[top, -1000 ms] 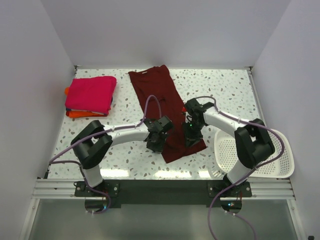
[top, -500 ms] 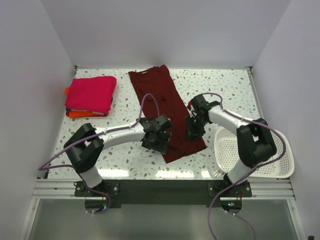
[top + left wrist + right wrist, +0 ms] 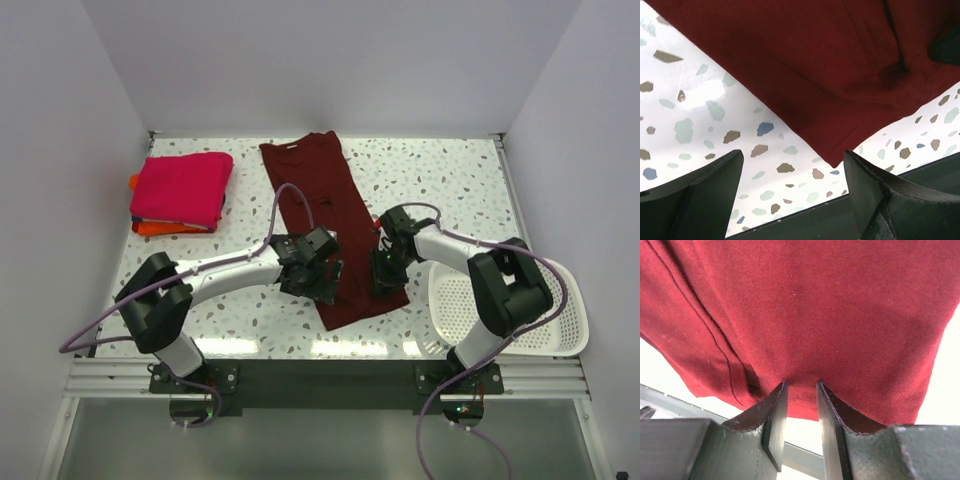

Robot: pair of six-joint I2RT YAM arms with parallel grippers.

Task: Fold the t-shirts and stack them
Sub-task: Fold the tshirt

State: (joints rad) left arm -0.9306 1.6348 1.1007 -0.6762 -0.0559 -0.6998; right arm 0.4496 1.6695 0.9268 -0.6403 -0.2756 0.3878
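Note:
My left gripper moves back and down onto the maroon t-shirt's free near corner [image 3: 326,326] [image 3: 833,162] next and closes, since its open fingers are still too high and too far forward to grip that corner.
The dark maroon t-shirt [image 3: 325,205] lies flat as a long strip running from the far middle of the table toward the near edge. My left gripper [image 3: 318,278] stands open beside its near left edge. In the left wrist view the left gripper [image 3: 794,155] has only speckled table between its fingers, and the shirt's corner [image 3: 835,162] lies just beyond them. My right gripper [image 3: 388,272] is at the shirt's near right edge. Its jaws [image 3: 802,384] stand narrowly apart over the maroon cloth [image 3: 805,315] close to the hem, with none of it pinched between them.
A folded magenta-pink shirt [image 3: 182,187] lies on a folded orange one [image 3: 150,228] at the far left. A white slotted basket [image 3: 545,320] sits at the near right, partly under the right arm. Walls enclose the table on three sides.
My left gripper has opened and let go of the shirt's near left edge. It rose while my right gripper lowered, and the shirt's near end shifted left and toward the table's front.

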